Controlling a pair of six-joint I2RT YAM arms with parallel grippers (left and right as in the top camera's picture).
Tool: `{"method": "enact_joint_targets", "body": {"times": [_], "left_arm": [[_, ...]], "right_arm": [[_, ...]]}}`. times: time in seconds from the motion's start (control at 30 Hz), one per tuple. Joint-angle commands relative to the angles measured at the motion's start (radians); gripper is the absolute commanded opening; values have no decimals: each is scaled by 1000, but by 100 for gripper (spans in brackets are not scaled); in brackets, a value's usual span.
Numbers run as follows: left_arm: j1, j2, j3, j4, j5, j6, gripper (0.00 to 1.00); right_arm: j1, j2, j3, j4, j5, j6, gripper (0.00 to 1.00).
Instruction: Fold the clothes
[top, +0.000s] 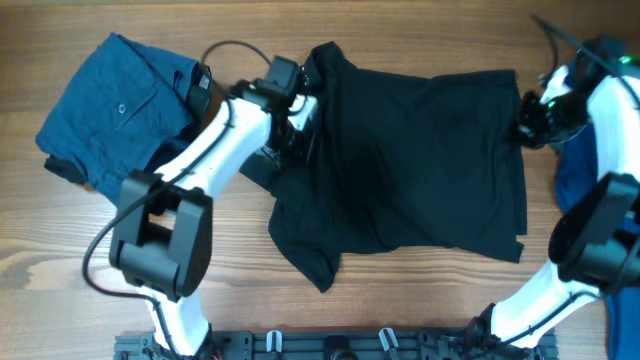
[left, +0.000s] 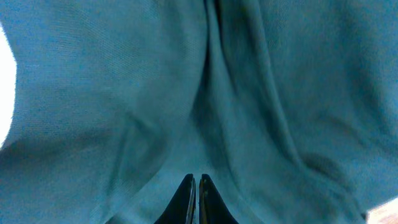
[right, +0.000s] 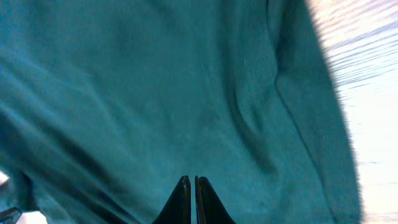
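Observation:
The robot's right gripper is empty above the T-shirt and will next come down and press on the T-shirt's side nearest the plain blue shirt (right: 194, 163), where the cloth lies spread on the tabletop.
The large black T-shirt (top: 420, 170) lies spread across the middle of the table, its lower left part rumpled. My left gripper (top: 300, 105) is at its upper left edge and my right gripper (top: 525, 118) is at its right edge. Both are shut and empty above the cloth. In the left wrist view the jaws (left: 198, 180) are closed, and creases of the fabric (left: 124, 93) lie below them. In the right wrist view the jaws (right: 190, 180) are closed above the fabric (right: 155, 81). The cloth looks teal in both wrist views. No logo prints show.
A folded darker blue buttoned garment (top: 110, 105) lies at the far left. A plain blue shirt (top: 572, 170) lies at the right edge, partly behind my right arm. Bare wooden table (right: 373, 93) shows beside the T-shirt. A dark rail (top: 330, 345) runs along the front edge.

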Motion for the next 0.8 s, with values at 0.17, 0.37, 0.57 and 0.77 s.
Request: {"method": "enact_joint_targets", "body": {"times": [0.17,0.37,0.57,0.77], "left_arm": [[23,114,-40,127,-284,-92,4],[160,158,-43,163,-334,-156,4],[234,158,-31,221,-293,-198,4],[250,128,87,178,-121,-206,27]], "right_arm": [[2,69,-188,269,-49,-25,4],[-5,120,-219,354,213,53,4],[-13,146,-209,370,372,161,4],[-13,126,-75,292,27,-82,6]]}}
